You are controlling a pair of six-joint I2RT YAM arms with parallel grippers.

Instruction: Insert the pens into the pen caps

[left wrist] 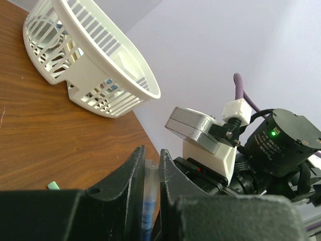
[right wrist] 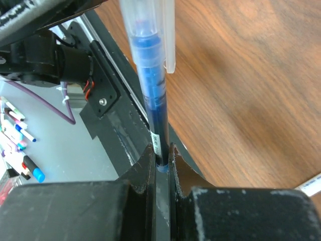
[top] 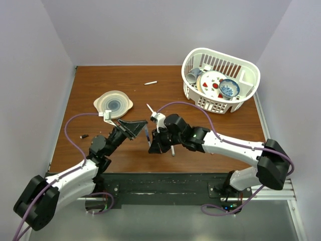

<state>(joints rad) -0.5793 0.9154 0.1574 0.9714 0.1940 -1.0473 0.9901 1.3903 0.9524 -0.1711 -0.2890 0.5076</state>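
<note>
The cap covers the pen's blue tip, so the left gripper will next tilt and go down onto the bare near middle of the tabletop to release the pen.
A dark blue pen is held between my two grippers above the near middle of the table. My right gripper is shut on the pen's barrel. My left gripper is shut on a clear cap at the pen's other end. The right wrist view shows the cap with its clip sitting over the pen's blue tip. A white pen lies at the far middle, another by the right wrist. A small dark cap lies at the left. A green cap lies below the right gripper.
A white basket with dishes stands at the far right and also shows in the left wrist view. A blue-ringed plate lies at the far left. A white pen end lies by the right gripper. Several markers lie below the table edge.
</note>
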